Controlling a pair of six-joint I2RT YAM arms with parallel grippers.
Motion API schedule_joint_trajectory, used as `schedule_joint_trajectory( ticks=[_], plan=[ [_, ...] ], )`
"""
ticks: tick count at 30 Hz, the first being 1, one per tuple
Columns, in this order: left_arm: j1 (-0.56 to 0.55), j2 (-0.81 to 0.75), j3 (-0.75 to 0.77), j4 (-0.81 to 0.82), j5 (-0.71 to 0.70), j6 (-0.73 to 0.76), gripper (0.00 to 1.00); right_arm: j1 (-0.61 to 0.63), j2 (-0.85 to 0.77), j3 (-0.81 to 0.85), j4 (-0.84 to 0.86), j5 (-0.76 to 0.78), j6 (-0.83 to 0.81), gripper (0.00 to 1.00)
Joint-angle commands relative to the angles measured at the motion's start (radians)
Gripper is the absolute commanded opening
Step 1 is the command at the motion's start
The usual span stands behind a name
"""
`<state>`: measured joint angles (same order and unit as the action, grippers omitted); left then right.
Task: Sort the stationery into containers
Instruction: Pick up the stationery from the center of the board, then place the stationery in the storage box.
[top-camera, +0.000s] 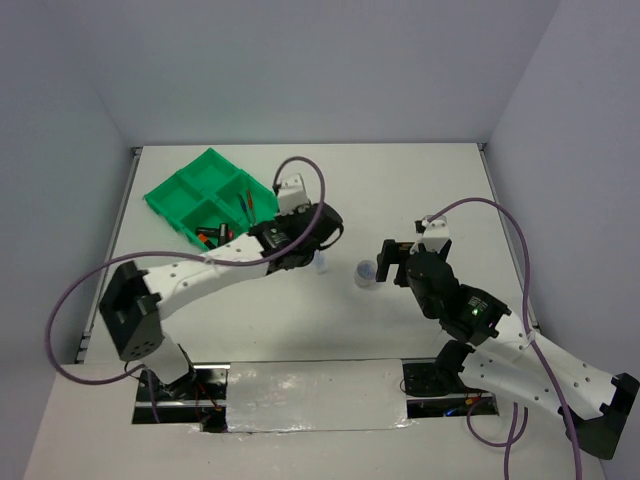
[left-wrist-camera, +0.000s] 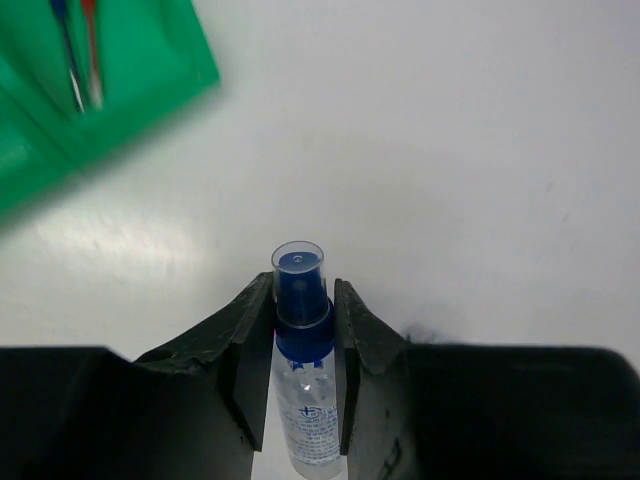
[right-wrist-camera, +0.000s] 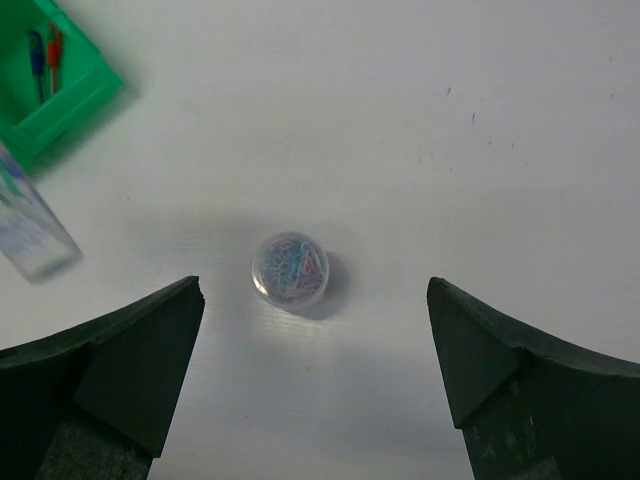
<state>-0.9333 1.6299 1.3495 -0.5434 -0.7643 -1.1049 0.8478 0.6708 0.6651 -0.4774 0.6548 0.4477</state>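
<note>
I should next swing my left gripper outward and left in the top view, lower the spray bottle (top-camera: 322, 266) into the tray's far section (top-camera: 210, 173), which is empty, and release it.
My left gripper (left-wrist-camera: 303, 292) is shut on the blue-capped clear tube (left-wrist-camera: 300, 300), its pads pressing the blue collar and the clear body. In the top view the left gripper (top-camera: 318, 255) holds the tube (top-camera: 322, 266) high over the table, right of the green tray (top-camera: 190, 190). A small round clear tub of coloured paper clips (right-wrist-camera: 290, 270) sits on the table just ahead of my open right gripper (right-wrist-camera: 315, 292), with nothing between the fingers. The tub (top-camera: 366, 272) lies left of the right gripper (top-camera: 386, 262). Thin red and blue pens (right-wrist-camera: 45, 55) lie in one tray compartment.
Stubby black highlighters (top-camera: 210, 236) lie in the tray's near compartment, pens (top-camera: 248, 200) in its right one. The tray corner (left-wrist-camera: 120, 90) is up and left of the left gripper. Grey walls close in the table on three sides. Purple cables loop above both arms.
</note>
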Motion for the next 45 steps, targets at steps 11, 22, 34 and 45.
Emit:
schedule_joint_trajectory(
  ticks=[11,22,34,45],
  plan=[
    [0.490,-0.044,0.030,1.139,-0.333,1.068,0.00,-0.003,-0.007,-0.004,0.080,-0.063,-0.032,1.00],
    [0.700,0.380,0.297,1.336,-0.176,1.255,0.00,0.000,0.007,-0.025,0.111,-0.147,-0.043,1.00],
    [0.749,0.505,0.178,1.431,-0.095,1.156,0.02,0.000,0.069,-0.029,0.128,-0.179,-0.056,1.00],
    [0.760,0.579,0.137,1.499,-0.099,1.174,0.09,0.000,0.075,-0.036,0.138,-0.182,-0.066,1.00]
  ],
)
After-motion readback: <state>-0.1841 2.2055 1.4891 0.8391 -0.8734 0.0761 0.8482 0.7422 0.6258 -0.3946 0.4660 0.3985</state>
